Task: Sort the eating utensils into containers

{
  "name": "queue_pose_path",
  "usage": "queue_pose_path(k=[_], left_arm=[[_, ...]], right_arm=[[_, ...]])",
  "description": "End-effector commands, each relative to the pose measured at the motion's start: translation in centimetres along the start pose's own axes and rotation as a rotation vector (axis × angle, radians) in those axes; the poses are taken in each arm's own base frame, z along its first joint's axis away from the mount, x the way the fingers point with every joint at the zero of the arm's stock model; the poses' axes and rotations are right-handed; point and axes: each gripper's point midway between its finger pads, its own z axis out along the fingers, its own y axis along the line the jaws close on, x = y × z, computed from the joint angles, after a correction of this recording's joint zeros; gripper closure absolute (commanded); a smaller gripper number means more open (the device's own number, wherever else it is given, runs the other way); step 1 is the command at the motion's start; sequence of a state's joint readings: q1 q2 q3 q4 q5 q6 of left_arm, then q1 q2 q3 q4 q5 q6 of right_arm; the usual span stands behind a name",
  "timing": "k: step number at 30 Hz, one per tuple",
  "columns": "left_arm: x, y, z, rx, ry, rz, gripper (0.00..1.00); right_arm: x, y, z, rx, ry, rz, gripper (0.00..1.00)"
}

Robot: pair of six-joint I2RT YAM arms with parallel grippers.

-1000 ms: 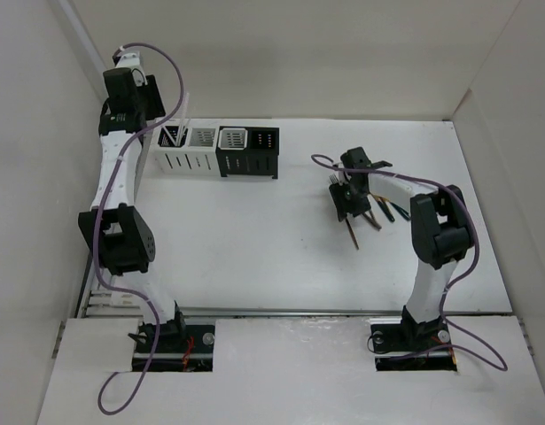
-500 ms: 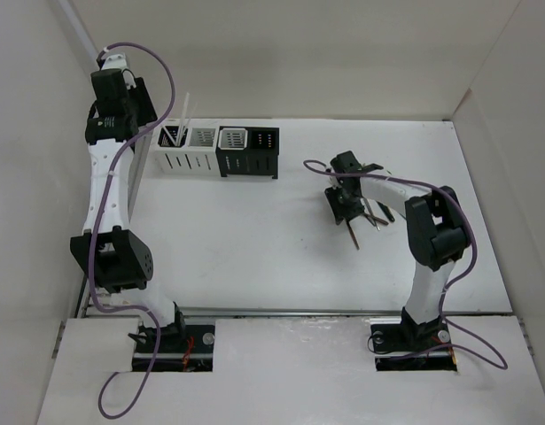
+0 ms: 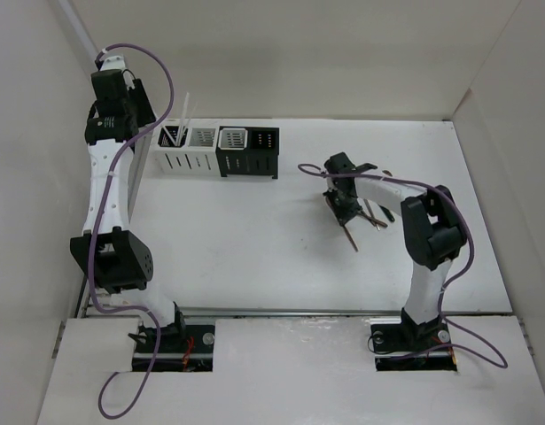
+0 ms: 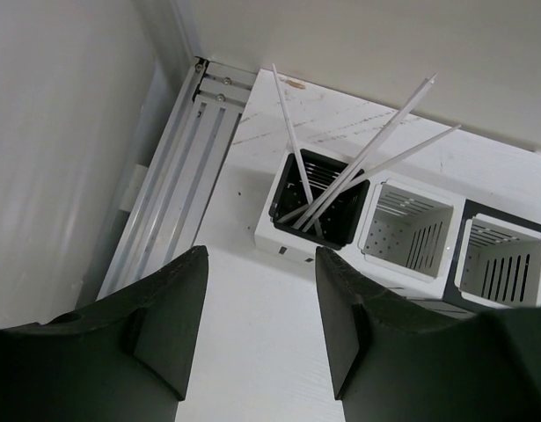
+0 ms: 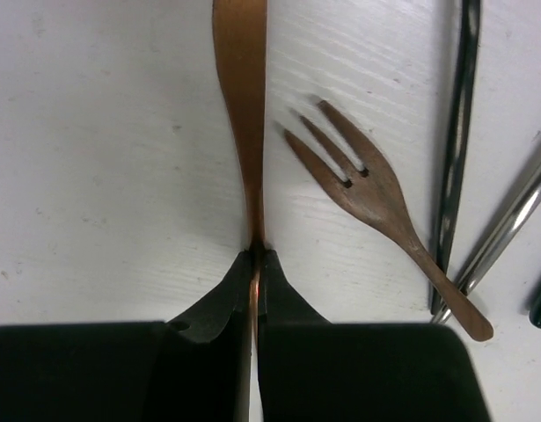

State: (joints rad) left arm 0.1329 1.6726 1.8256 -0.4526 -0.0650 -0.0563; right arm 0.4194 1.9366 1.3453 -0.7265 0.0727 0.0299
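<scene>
I should next lift my right gripper outward, tilt the copper utensil upright over the black container pair's dark section, lower it in and let go, because that section is empty.
My right gripper is shut on the thin edge of a copper utensil that lies on the table at mid right. Beside it lie a copper fork, a dark-handled utensil and a silver one. The containers stand in a row at the back: a white pair and a black pair. Three white chopsticks lean in the leftmost caddy. My left gripper hangs open and empty, high above the table near that caddy.
The enclosure's white walls close in the left, back and right sides. An aluminium rail runs along the left wall beside the caddies. Purple cables loop off both arms.
My right gripper has shut on the copper utensil and shifted slightly left. The left arm swung up and back toward the left wall, then stayed still.
</scene>
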Motion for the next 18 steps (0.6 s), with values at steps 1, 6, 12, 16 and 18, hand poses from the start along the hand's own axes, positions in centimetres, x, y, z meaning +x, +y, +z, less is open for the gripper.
queue_pose_path(k=[1, 6, 12, 16, 18], left_arm=[[-3.6, 0.5, -3.0, -0.014, -0.100, -0.006, 0.51], [-3.6, 0.5, -3.0, -0.014, -0.100, -0.006, 0.51], [-3.4, 1.0, -3.0, -0.024, -0.092, -0.008, 0.51], [-3.5, 1.8, -3.0, -0.041, -0.093, -0.015, 0.51], [-3.5, 2.3, -2.9, -0.050, -0.094, -0.019, 0.51]], right_arm=[[0.3, 1.9, -0.9, -0.040, -0.017, -0.069, 1.00], [-7.4, 2.9, -8.0, -0.089, -0.386, -0.044, 1.00], [-16.8, 4.8, -17.8, -0.220, -0.815, -0.006, 1.00], [-23.7, 6.9, -23.1, -0.263, -1.071, -0.026, 1.00], [-27.4, 8.0, -25.5, -0.283, -1.190, -0.033, 1.00]])
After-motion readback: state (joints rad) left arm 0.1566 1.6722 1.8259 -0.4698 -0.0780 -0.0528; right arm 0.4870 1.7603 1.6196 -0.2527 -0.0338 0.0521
